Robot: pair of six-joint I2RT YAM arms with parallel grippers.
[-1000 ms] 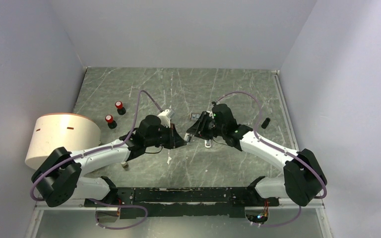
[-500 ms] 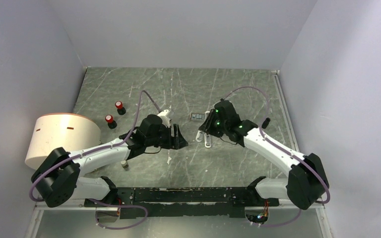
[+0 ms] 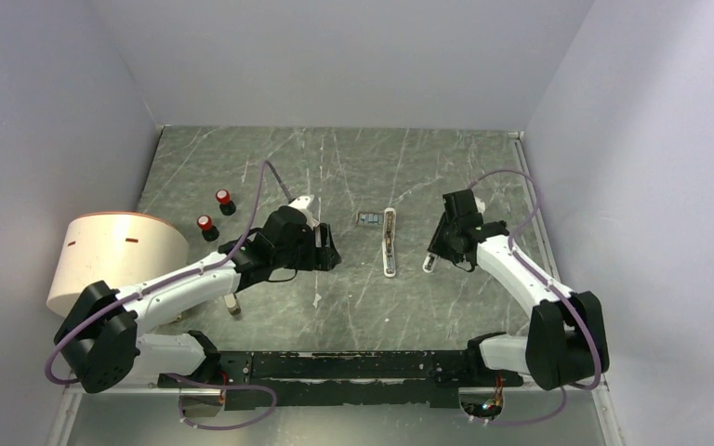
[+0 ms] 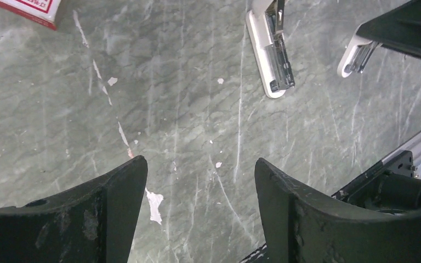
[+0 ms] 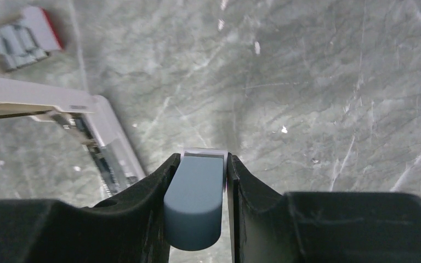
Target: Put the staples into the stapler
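Note:
The small light-blue stapler still hangs clear above the table. Next it comes down at a slant in my right gripper onto the bare tabletop below for release.
The staples (image 3: 368, 219) are grey ribbed strips lying at a small red-and-white box (image 5: 43, 26) in the middle of the table, also seen as staples (image 5: 12, 39) in the right wrist view. A small stubby beige thing lies by my left forearm, far from both grippers. My left gripper (image 3: 329, 251) (image 4: 200, 167) stands open over bare table. My right gripper (image 3: 433, 262) (image 5: 203, 160) is shut on a small light-blue stapler (image 5: 196, 197) (image 4: 355, 53) with a white underside, right of the long stapler.
A long white stapler (image 3: 389, 242) (image 4: 271, 55) (image 5: 107, 145) lies opened, its top arm raised, between the two grippers. A large white tub (image 3: 116, 255) stands at the left edge. Two red-capped things (image 3: 224, 200) (image 3: 206, 226) stand behind the left arm. Walls close in three sides.
My left gripper went from shut to open and drew back left. My right gripper carried the small light-blue stapler rightward, leaving the long white stapler uncovered on the table.

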